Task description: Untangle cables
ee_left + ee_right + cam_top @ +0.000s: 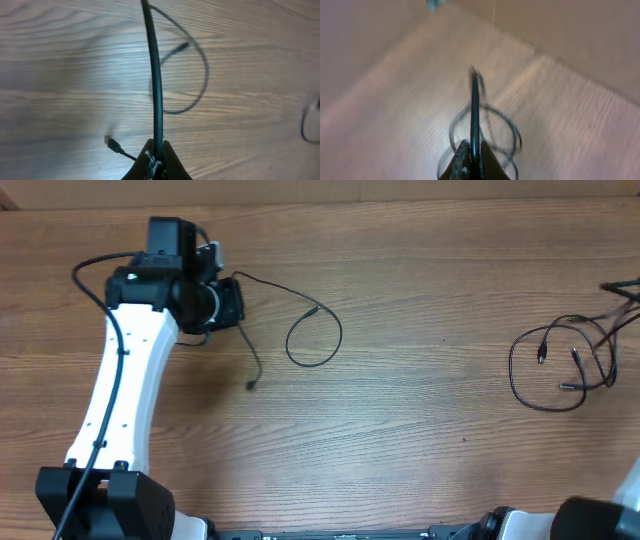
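Next, my left gripper will go up and to the right in the overhead view, over the loose loop (pixel 316 338) (pixel 184 75). It will lift the loop's slack off the tabletop and then release the cable.
One thin black cable (pixel 318 309) runs from my left gripper (pixel 230 302) into a loose loop on the table, and its plug end (pixel 250 384) lies below the gripper. In the left wrist view my left gripper (pixel 157 156) is shut on this cable (pixel 156 75), with the loop (pixel 206 75) and a plug (pixel 114 145) beyond it. Several more cables (pixel 541 352) sprawl in tangled loops at the right and trail off the right edge. In the blurred right wrist view my right gripper (pixel 472 156) is shut on a cable (pixel 474 105) above hanging loops (pixel 512 132). The right gripper is outside the overhead view.
The wooden table (pixel 420 410) fills the overhead view. The white left arm (pixel 125 390) reaches up from its base at the bottom left. Part of the right arm (pixel 610 515) shows at the bottom right corner.
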Robot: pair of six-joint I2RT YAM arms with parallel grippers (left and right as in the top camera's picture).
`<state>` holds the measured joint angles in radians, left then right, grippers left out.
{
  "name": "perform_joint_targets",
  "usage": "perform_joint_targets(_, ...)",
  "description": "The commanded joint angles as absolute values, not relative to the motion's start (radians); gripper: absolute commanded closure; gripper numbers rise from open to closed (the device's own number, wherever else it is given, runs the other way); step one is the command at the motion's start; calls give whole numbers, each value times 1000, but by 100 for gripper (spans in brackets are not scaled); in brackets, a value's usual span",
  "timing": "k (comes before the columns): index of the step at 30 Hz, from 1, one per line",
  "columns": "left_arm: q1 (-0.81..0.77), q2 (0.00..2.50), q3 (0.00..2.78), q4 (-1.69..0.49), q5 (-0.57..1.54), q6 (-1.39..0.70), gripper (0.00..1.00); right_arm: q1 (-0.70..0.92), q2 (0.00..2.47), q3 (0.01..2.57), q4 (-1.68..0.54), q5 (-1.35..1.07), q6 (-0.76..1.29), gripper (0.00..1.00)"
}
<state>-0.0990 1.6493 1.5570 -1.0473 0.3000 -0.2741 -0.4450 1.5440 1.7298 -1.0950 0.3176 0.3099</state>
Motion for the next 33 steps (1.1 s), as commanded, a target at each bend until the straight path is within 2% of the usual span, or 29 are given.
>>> perform_joint_targets(1,-152,1633,1568,-1018,361,-226,96,-447,1594,1753,-1126,286,314,96)
perform_joint_targets(3,-190,1633,1568,-986,368,-220,96,-447,1611,1753,-1135,237,293,92)
perform_joint_targets(4,-207,1633,1568,-971,368,-220,96,-445,1615,1753,-1137,195,266,80)
perform_joint_targets(5,-226,1633,1568,-952,368,-220,96,-445,1618,1753,-1139,147,233,60)
perform_joint_targets(6,-243,1633,1568,-935,368,-220,96,-445,1618,1753,-1140,94,204,44)
perform_joint_targets(7,-263,1633,1568,-915,368,-220,96,-445,1618,1753,-1143,35,181,34)
perform_joint_targets(10,-308,1631,1570,-873,368,-221,96,-444,1618,1753,-1153,-142,115,19)
perform_joint_targets(19,-387,1615,1721,-863,371,-213,96,-358,1618,1753,-1271,-550,-132,9)
perform_joint_targets(26,-393,1613,1859,-906,524,-171,96,-167,1618,1748,-1330,-563,-245,1)
perform_joint_targets(33,-393,1612,1981,-945,615,-171,96,26,1626,1703,-1242,-563,-244,0)
